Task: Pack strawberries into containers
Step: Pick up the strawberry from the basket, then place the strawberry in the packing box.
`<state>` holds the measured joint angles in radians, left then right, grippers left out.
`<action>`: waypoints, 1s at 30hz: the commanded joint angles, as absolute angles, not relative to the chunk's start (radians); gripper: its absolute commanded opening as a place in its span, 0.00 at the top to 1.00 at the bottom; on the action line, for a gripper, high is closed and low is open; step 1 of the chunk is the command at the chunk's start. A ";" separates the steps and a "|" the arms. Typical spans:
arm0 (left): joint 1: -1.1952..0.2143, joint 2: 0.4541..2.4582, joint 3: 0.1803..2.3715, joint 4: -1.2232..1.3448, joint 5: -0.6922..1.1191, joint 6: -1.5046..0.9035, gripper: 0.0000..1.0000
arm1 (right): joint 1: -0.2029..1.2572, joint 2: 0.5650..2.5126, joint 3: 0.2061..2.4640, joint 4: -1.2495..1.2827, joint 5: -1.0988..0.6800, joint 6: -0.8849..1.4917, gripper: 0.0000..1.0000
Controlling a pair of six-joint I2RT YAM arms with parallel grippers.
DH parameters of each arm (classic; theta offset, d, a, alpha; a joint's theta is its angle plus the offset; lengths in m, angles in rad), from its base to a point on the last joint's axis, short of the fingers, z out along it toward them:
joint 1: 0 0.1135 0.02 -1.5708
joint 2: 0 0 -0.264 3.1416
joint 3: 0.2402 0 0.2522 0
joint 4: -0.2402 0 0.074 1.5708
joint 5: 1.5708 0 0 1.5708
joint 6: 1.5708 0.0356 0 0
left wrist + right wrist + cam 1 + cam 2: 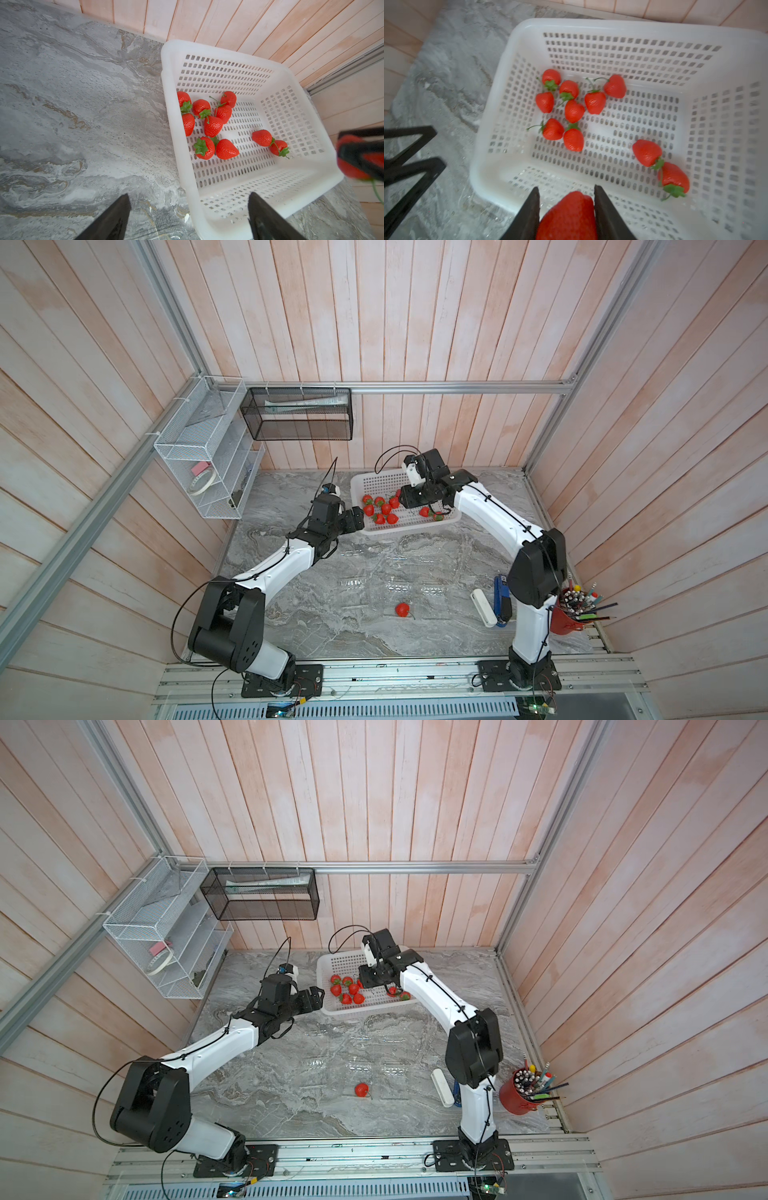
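The middle container's far end (394, 591) is still empty. My right gripper should next move back from the basket (409, 527) and down over that end of the container to let go of the strawberry.
Several red strawberries (380, 510) lie in the white perforated basket (409, 527) at the back of the marble table. My right gripper (566, 193) hangs over the basket's near side, shut on one strawberry (568, 216); the left wrist view shows that held strawberry (351, 166) too. My left gripper (189, 199) is open and holds nothing, its fingers either side of the basket's near left corner (199, 218). One more strawberry (402, 609) lies toward the table's front. The clear containers (397, 587) show only as faint glints in mid-table; whether that strawberry sits inside one I cannot tell.
A white bar (483, 608) and a blue tool (501, 601) lie by the right arm's base, with a red pencil cup (565, 620) beside them. Wire shelves (199, 456) and a black mesh rack (299, 414) hang on the back left walls.
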<state>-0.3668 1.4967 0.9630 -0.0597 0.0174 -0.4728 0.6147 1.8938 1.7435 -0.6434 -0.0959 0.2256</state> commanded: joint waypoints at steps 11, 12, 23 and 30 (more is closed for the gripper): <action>-0.354 1.443 0.951 -0.115 -0.064 -0.456 0.07 | 0.851 1.642 1.185 -0.416 -0.246 0.344 0.71; -0.354 1.443 0.950 -0.115 -0.064 -0.458 0.07 | 0.862 1.647 1.167 -0.404 -0.252 0.338 0.71; -0.351 1.455 0.941 -0.114 -0.065 -0.468 0.06 | 0.895 1.714 1.045 -0.344 -0.328 0.338 0.61; -0.350 1.492 0.958 -0.110 -0.056 -0.474 0.04 | 0.902 1.726 1.038 -0.350 -0.308 0.324 0.43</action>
<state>-0.3542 1.4734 0.9592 -0.1097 -0.0502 -0.4751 0.8974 1.7061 1.0431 -0.3595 -0.3000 0.3332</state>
